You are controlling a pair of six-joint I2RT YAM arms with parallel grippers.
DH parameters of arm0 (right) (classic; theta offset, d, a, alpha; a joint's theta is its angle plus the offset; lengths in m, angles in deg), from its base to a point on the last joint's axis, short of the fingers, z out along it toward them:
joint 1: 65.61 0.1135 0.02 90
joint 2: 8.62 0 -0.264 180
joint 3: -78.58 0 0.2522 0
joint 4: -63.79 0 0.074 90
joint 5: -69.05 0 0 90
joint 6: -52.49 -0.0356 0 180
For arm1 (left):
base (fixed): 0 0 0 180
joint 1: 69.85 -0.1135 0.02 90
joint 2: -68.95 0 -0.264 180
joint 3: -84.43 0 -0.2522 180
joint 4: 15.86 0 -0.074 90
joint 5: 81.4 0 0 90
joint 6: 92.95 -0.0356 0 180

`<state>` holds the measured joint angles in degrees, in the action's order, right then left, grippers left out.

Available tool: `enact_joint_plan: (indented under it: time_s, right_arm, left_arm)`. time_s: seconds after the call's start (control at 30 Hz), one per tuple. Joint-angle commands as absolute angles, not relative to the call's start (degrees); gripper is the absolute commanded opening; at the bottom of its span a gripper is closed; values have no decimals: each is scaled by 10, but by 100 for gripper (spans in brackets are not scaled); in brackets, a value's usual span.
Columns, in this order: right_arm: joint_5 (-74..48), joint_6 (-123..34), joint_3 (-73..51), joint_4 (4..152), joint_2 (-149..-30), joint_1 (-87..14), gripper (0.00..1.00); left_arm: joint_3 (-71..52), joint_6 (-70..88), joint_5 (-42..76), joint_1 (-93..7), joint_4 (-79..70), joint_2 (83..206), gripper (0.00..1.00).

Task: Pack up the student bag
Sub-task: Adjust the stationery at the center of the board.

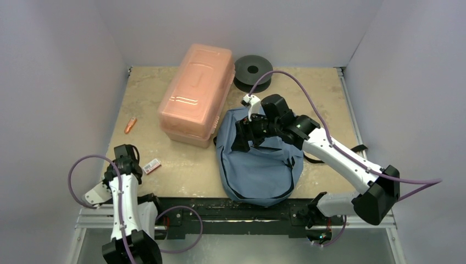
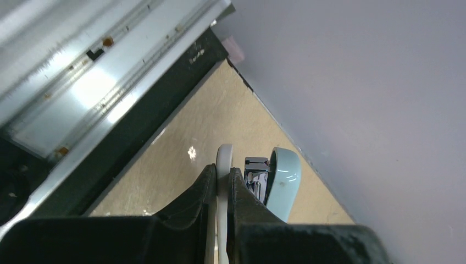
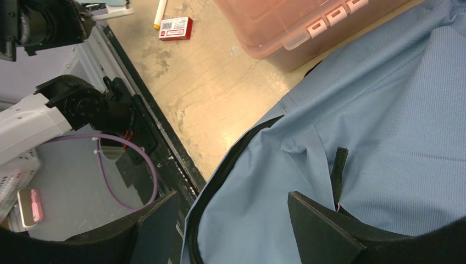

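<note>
The front corner of the tabletop is bare and lies empty below my left gripper's fingers, but it's too early to release the pale blue stapler (image 2: 283,179); I should carry it farther outward and to the right next, and lower it there.
The blue-grey student bag (image 1: 258,168) lies flat near the table's front edge, its dark zipper trim running along its side. My right gripper (image 1: 245,133) hovers over the bag's far end, well above the fabric. It is open and empty in the right wrist view (image 3: 231,217), where the bag (image 3: 384,121) fills the right side and a black strap (image 3: 339,170) lies by the right finger. My left gripper (image 2: 222,175) is shut on the white base of a pale blue stapler (image 2: 283,179). It holds it low at the table's front left corner (image 1: 104,187).
A translucent pink box (image 1: 195,93) stands left of the bag's far end, with a narrow gap between them. A black spool (image 1: 253,70) sits at the back. An orange pen (image 1: 130,125) and a small red-and-white box (image 1: 152,165) lie on the left. Grey walls enclose the table.
</note>
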<state>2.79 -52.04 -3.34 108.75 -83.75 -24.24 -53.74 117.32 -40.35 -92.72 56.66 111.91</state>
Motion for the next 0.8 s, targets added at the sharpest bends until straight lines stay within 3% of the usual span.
enact_joint_plan:
  time_s: [0.0,0.1,0.4,0.77]
  right_arm:
    - [43,-522,-49,1073,-831,-239,76]
    - [43,-521,-55,1076,-839,-239,76]
    - [34,-509,-75,1095,-867,-239,76]
    - [33,-500,-86,1103,-886,-239,76]
  left_arm:
    - [-485,1357,-497,-933,685,1147,0]
    - [-489,1385,-496,-933,683,1182,0]
    - [-588,1315,-468,-933,444,1187,0]
    - [-602,1311,-409,-898,329,1278,0]
